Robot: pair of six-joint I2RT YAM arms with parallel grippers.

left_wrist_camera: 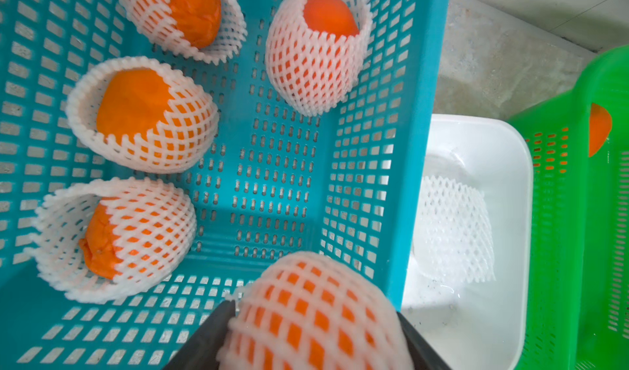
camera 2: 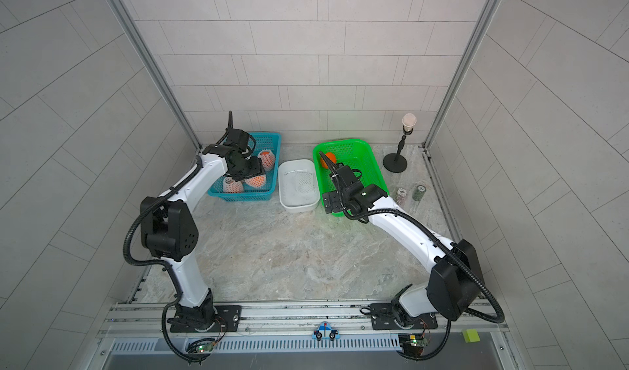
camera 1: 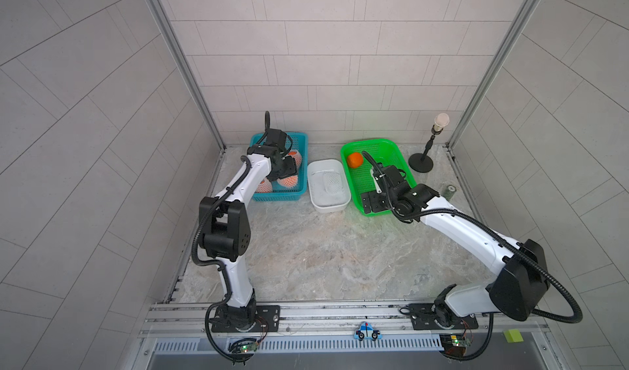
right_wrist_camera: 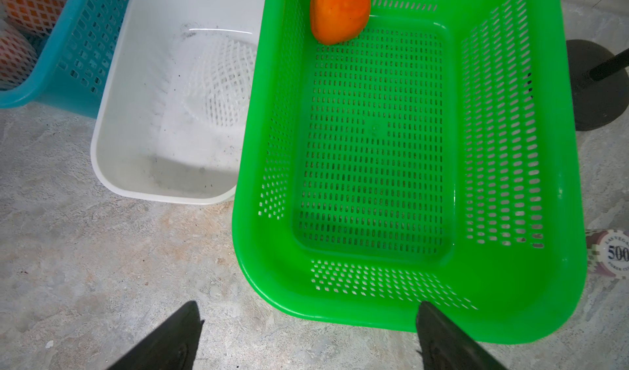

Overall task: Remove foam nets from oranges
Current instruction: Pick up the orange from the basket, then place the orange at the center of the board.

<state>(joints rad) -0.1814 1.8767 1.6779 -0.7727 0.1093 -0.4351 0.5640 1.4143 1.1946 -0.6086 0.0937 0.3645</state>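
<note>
The left gripper carries the netted orange back over the basket's near side next and releases it on the clear tabletop before the tub.
My left gripper (left_wrist_camera: 315, 313) is shut on a netted orange (left_wrist_camera: 306, 296), dark fingers (left_wrist_camera: 211, 334) pressing the white foam net on both sides. It hangs over the blue basket (left_wrist_camera: 418, 79), near the wall facing the tub. Several more oranges in foam nets (left_wrist_camera: 143, 116) lie in that basket. In both top views the left gripper (camera 1: 287, 169) is above the basket (camera 1: 301, 136). One empty foam net (camera 1: 332, 181) lies in the white tub (camera 1: 328, 209). A bare orange (camera 1: 355, 160) sits in the green basket (camera 1: 374, 142). My right gripper (right_wrist_camera: 308, 305) is open and empty at that basket's near edge.
A black lamp stand (camera 1: 421, 163) stands at the back right. Striped chip stacks (camera 2: 401, 194) sit on the stone tabletop right of the green basket, one showing beside it in the right wrist view (right_wrist_camera: 612, 256). The three containers stand side by side.
</note>
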